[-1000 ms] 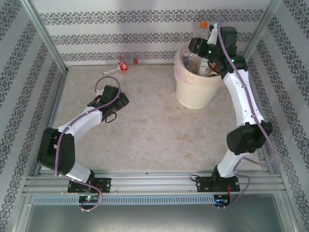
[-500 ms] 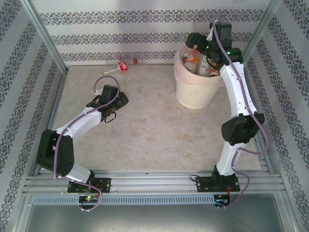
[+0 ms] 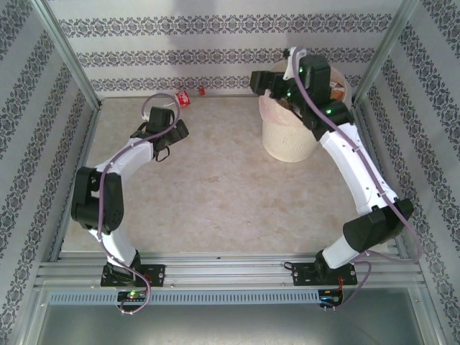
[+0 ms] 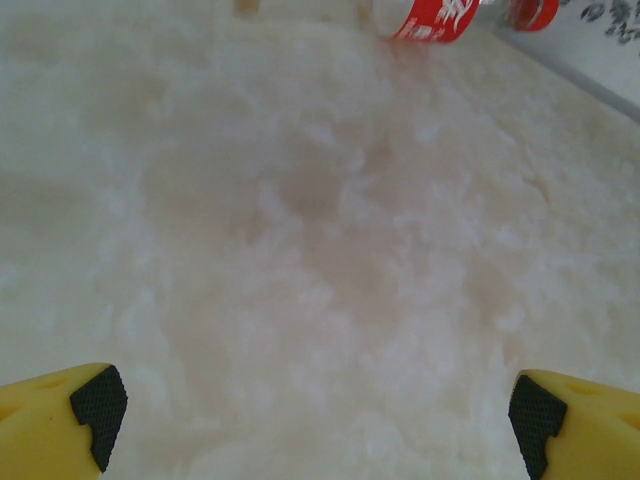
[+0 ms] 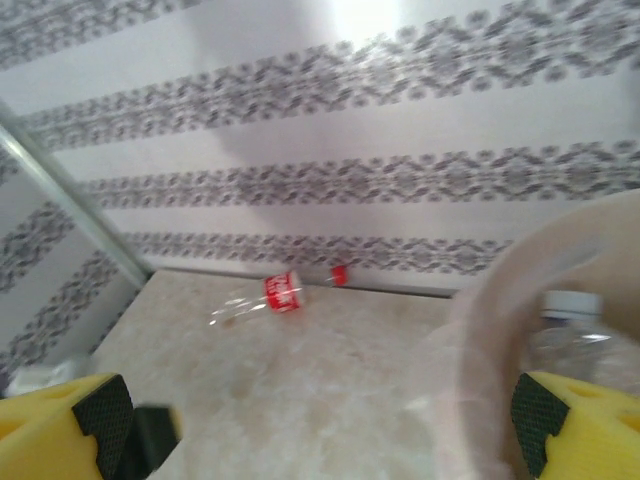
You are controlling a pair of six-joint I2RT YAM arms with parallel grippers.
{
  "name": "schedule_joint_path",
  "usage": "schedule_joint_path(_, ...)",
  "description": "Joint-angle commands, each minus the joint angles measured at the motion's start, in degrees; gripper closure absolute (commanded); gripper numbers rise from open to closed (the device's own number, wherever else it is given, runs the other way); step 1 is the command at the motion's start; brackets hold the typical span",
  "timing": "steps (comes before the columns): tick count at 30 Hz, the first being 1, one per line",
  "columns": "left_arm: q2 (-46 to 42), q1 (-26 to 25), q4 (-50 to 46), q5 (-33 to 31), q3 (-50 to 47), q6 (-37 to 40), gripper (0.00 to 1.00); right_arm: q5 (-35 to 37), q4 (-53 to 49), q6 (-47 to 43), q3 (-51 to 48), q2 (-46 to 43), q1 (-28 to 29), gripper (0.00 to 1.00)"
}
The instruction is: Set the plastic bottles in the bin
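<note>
The left gripper moves outward and down to the bottle's clear end (image 3: pixel 169 103) (image 4: pixel 384 14) next, turning to close across the bottle's body lying along the back wall.
One clear plastic bottle (image 3: pixel 182 98) with a red label and red cap lies on the table against the back wall. It also lies at the top edge of the left wrist view as the bottle (image 4: pixel 430 18) and far off in the right wrist view as the bottle (image 5: pixel 270 297). My left gripper (image 3: pixel 172 138) hangs open and empty (image 4: pixel 315 420) a short way in front of it. The cream bin (image 3: pixel 287 140) stands at the back right. My right gripper (image 3: pixel 264 81) is open and empty (image 5: pixel 320 425) above the bin's left rim (image 5: pixel 500 290). A white-capped bottle (image 5: pixel 572 305) lies inside.
Patterned walls close in the table at the back and sides, with a metal post (image 5: pixel 70 200) in the back left corner. The right arm (image 3: pixel 352 158) arches over the bin and hides most of its contents. Bare tabletop (image 3: pixel 215 187) lies between the arms.
My right gripper let an orange-capped bottle drop into the bin, opened wide and swung left over the rim. My left arm reached back toward the red-labelled bottle.
</note>
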Motion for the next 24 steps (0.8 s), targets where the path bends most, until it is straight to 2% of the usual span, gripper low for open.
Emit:
schedule_joint_path(1,4.9,2.8,4.9,5.2,6.4,10.1,0.0,-2.4,10.4,0.0,-6.5,-1.6,3.0,0.02)
schedule_joint_path(6,14.3,5.0,4.1,6.4,17.5,22.1,0.0,-3.0,19.9,4.0,-15.2,-2.6,6.7,0.02)
schedule_joint_path(10,20.8,7.4,6.4,11.6,24.3,35.5,0.0,-2.2,20.8,4.2,-17.6,-2.6,8.2,0.02)
schedule_joint_path(13,24.9,10.1,6.8,18.3,29.1,45.6,0.0,-1.9,19.5,3.8,-18.1,-2.9,8.5,0.02)
schedule_joint_path(15,27.8,11.6,3.3,19.3,34.2,50.6,0.0,-0.7,17.9,3.0,-18.1,-3.4,8.6,0.02)
schedule_joint_path(17,29.8,13.2,4.6,21.5,36.2,56.0,0.0,1.0,17.0,2.4,-18.9,-4.2,8.6,0.02)
schedule_joint_path(20,32.7,13.7,6.6,18.7,37.8,64.5,0.0,3.3,16.4,1.6,-20.4,-5.4,8.6,0.02)
schedule_joint_path(24,42.4,14.6,-5.9,16.4,53.6,70.3,0.0,6.0,14.8,0.7,-21.0,-6.3,8.6,0.02)
